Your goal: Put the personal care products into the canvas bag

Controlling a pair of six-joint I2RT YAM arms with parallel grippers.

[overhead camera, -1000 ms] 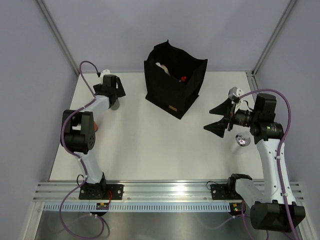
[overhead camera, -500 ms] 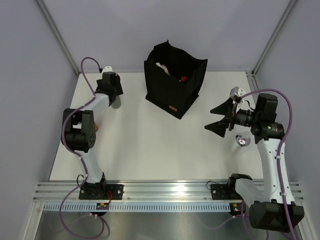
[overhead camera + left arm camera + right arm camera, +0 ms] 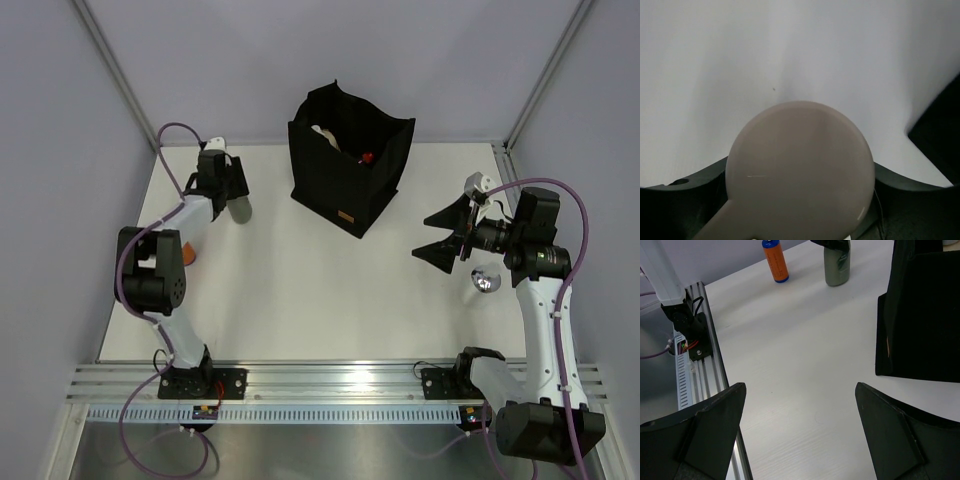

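Note:
The bag's opening (image 3: 347,132) is right of my left gripper in the top view, so I should lift the grey bottle over the bag's rim and release it inside next.
A grey bottle (image 3: 837,266) with a beige cap (image 3: 800,170) is being lifted at the table's far left, and my left gripper (image 3: 226,192) is shut on its top. Its dark fingers (image 3: 685,200) flank the cap, which fills the left wrist view. The black canvas bag (image 3: 350,165) stands open at the back centre, with a pale bottle (image 3: 322,133) and a red one (image 3: 367,157) inside. An orange bottle with a blue cap (image 3: 775,261) stands near the left arm. A silver-white bottle (image 3: 485,281) lies under my right arm. My right gripper (image 3: 433,238) hovers open and empty.
Grey walls close in the table on three sides. A slotted metal rail (image 3: 330,385) runs along the near edge with both arm bases on it. The bag's dark side (image 3: 925,315) looms at the right of the right wrist view.
My left gripper has shut on the grey bottle's top, and the left arm's elbow has shifted slightly. The right arm has barely moved.

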